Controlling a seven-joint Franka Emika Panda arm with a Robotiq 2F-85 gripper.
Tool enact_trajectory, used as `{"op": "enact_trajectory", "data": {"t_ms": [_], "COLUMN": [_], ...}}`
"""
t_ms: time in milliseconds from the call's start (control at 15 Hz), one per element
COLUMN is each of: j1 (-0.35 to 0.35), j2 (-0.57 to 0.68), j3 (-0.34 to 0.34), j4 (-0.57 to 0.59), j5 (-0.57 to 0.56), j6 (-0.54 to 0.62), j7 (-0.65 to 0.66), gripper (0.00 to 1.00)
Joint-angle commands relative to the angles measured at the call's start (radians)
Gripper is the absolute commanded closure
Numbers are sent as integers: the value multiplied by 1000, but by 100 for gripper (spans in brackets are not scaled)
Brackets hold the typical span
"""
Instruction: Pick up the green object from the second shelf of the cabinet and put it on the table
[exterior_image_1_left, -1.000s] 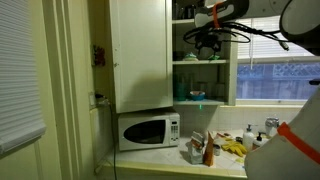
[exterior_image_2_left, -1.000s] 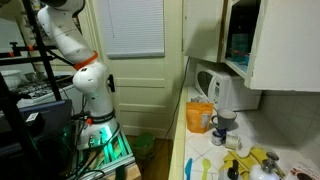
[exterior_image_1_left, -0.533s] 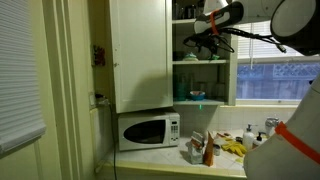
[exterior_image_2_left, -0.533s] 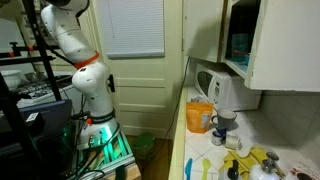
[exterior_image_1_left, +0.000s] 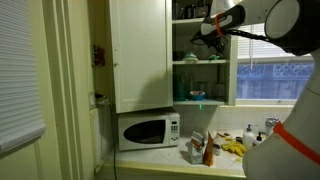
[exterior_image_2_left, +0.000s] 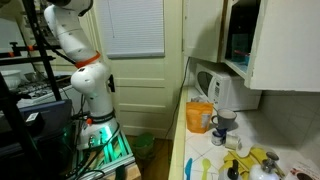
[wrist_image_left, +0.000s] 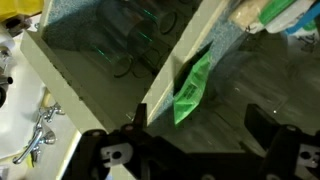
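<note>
My gripper's spread fingers are above the near end of the green object (wrist_image_left: 187, 101) and still short of it, so my gripper will move down onto it next.
In the wrist view the green object (wrist_image_left: 193, 86), a small light-green flat piece, lies at the edge of a thin white shelf board (wrist_image_left: 172, 70) inside the cabinet. My gripper (wrist_image_left: 200, 125) is open, its dark fingers spread wide just short of the piece, not touching it. In an exterior view my gripper (exterior_image_1_left: 203, 36) reaches into the open white cabinet (exterior_image_1_left: 140, 55) at an upper shelf. The green piece shows there. The light countertop (exterior_image_1_left: 225, 163) lies below.
Clear glasses (wrist_image_left: 140, 40) stand on the shelf beside the green piece. A teal bowl (exterior_image_1_left: 196, 96) sits on a lower shelf. A white microwave (exterior_image_1_left: 148, 130), bottles (exterior_image_1_left: 208, 150) and yellow items (exterior_image_1_left: 234, 150) are on the countertop. The cabinet door stands open.
The arm's upper links have swung to the right and the wrist has risen slightly; the gripper stays at the shelf opening. The countertop objects have not moved.
</note>
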Motion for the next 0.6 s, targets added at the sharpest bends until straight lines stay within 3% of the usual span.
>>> {"op": "enact_trajectory", "data": {"t_ms": [0,333,400,467,533], "j1": [22,24,26,25,26], "j2": [7,36,47,54,62], "j3": [-20,-39,-47,-52,-57], "j4": [7,22,30,35,41], "j5": [-15,-4,3,2,2], "j6": [1,32,27,25,24], "j7": [14,38,34,35,34], "gripper": [0,0,2,15,16]}}
